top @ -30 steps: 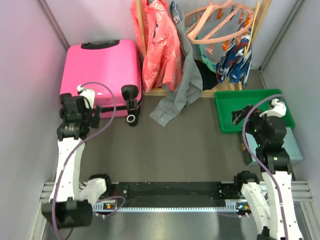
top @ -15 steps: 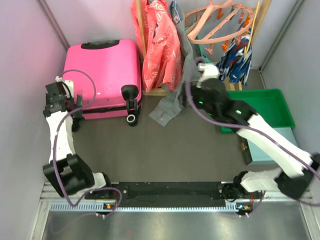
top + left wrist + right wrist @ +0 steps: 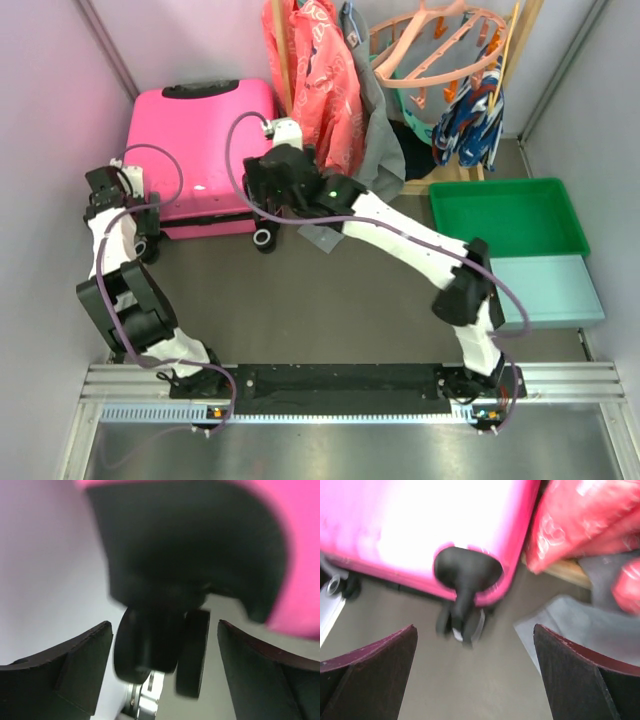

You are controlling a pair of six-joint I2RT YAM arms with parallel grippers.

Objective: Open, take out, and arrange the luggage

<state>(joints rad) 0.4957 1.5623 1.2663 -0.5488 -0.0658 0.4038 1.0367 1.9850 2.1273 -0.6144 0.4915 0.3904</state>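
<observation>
I will next lower my right gripper onto the black wheel [image 3: 462, 622] at the luggage's near corner by the grey cloth, because that wheel is below my spread fingers.
The hot-pink luggage [image 3: 200, 140] lies shut and flat at the back left, black handle at its far end and wheels toward me. My left gripper [image 3: 118, 200] is open at its front left corner. In the left wrist view a black double wheel [image 3: 160, 645] hangs between the spread fingers [image 3: 75, 665], under the pink shell [image 3: 300, 555]. My right gripper [image 3: 262, 192] is open and empty above the front right wheel [image 3: 262, 238]. The right wrist view looks down on the pink shell [image 3: 420, 530] and that wheel [image 3: 462, 622], with the fingers [image 3: 370, 670] wide apart.
A wooden rack with red garments [image 3: 320, 90] and a grey cloth [image 3: 345, 210] stands right of the luggage. A round peg hanger [image 3: 430, 50] hangs behind. A green tray [image 3: 505, 215] and a pale teal box [image 3: 545, 290] sit at the right. A wall runs close along the left.
My right arm has swung from the green tray across to the luggage's front right wheel. My left arm has shifted left to the front left corner.
</observation>
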